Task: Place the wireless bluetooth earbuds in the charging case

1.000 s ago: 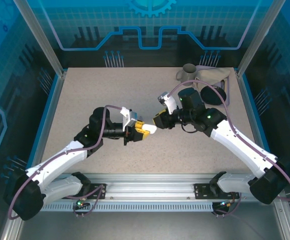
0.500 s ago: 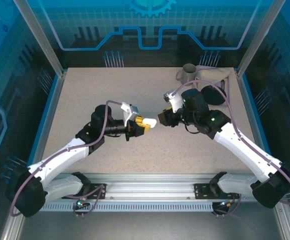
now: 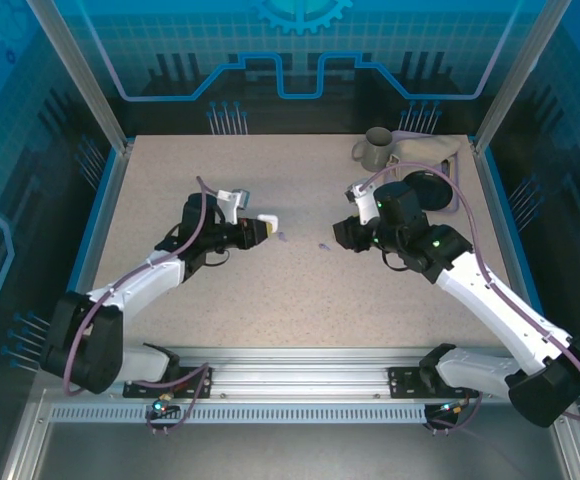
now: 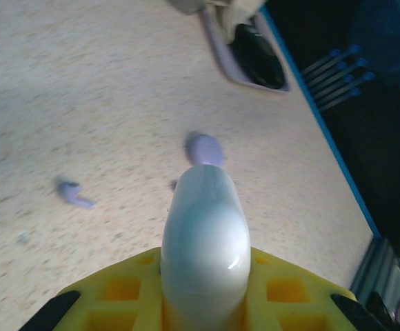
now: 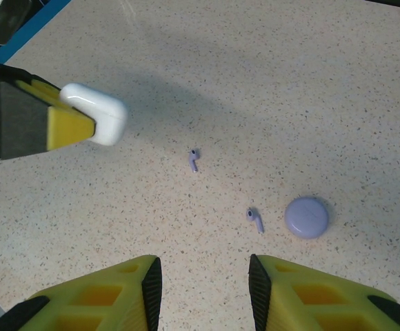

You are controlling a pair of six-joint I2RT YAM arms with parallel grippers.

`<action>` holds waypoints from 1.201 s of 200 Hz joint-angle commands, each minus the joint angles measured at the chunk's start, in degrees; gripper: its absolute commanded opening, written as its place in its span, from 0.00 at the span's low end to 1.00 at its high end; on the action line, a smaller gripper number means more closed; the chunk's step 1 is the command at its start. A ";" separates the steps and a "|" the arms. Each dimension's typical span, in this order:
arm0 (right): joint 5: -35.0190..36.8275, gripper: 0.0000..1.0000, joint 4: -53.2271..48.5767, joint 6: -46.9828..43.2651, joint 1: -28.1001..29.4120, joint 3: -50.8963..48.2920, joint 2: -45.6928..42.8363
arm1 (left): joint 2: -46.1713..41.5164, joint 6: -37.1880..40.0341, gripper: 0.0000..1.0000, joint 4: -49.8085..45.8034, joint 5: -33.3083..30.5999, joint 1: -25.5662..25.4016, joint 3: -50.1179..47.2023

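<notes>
The bare patch of tabletop is below, clear of both earbuds. My left gripper will next tip its fingers down, lower the charging case there and release it.
My left gripper is shut on the white charging case, which sticks out past its yellow fingers with the lid closed. Two pale lavender earbuds lie on the speckled table between the arms, one nearer the case and one beside a round lavender disc. In the left wrist view the disc lies just beyond the case tip, with an earbud to its left. My right gripper hovers open above the table, nothing between its fingers.
At the back right stand a grey mug, a beige cloth and a dark oval object with a lavender rim. Blue-edged frame walls enclose the table.
The two grippers, close together a second ago, have drawn apart. The left went down and left with the case, the right backed off to the right with its jaws slightly wider.
</notes>
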 commanded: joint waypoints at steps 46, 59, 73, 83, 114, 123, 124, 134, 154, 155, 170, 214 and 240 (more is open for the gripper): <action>0.19 0.41 -1.54 0.09 -0.79 -0.75 -1.19 | 7.48 -2.37 0.00 -11.36 -7.44 3.15 5.51; 0.13 0.41 -1.41 0.08 -0.85 -1.02 -1.38 | 9.79 -2.06 0.00 -13.45 -8.04 3.61 7.40; 0.02 0.41 -1.37 0.08 -0.87 -1.06 -1.47 | 12.14 -2.39 0.00 -13.79 -7.21 4.48 8.66; -0.09 0.41 -1.43 0.08 -0.87 -1.14 -1.49 | 13.62 -2.54 0.00 -14.04 -6.86 5.01 9.71; -0.16 0.41 -1.63 0.07 -0.91 -1.23 -1.56 | 19.68 -0.84 0.00 -16.77 -5.87 6.07 14.61; -0.16 0.41 -1.72 0.07 -0.87 -1.24 -1.64 | 21.56 -0.47 0.00 -17.22 -5.18 6.31 15.84; -0.16 0.41 -1.72 0.07 -0.92 -1.24 -1.64 | 21.77 -0.48 0.00 -17.29 -5.14 6.34 15.96; -0.26 0.41 -1.78 0.06 -0.89 -1.15 -1.69 | 23.17 -0.07 0.00 -17.79 -5.13 6.67 17.10; -0.52 0.41 -1.98 0.17 -0.87 -1.15 -1.73 | 25.18 0.63 0.00 -18.79 -5.65 7.35 18.62; -0.56 0.41 -1.98 0.17 -0.87 -1.15 -1.73 | 25.25 0.64 0.00 -18.81 -5.64 7.38 18.67; -0.52 0.41 -2.18 0.12 -0.87 -1.30 -1.73 | 26.65 1.28 0.00 -19.57 -5.77 7.87 19.44; -0.18 0.41 -2.33 -0.17 -0.95 -1.35 -1.66 | 30.20 2.36 0.00 -21.16 -5.70 9.16 20.79; -0.24 0.41 -2.24 -0.19 -0.93 -1.33 -1.40 | 31.44 2.91 0.00 -21.96 -6.21 9.44 21.57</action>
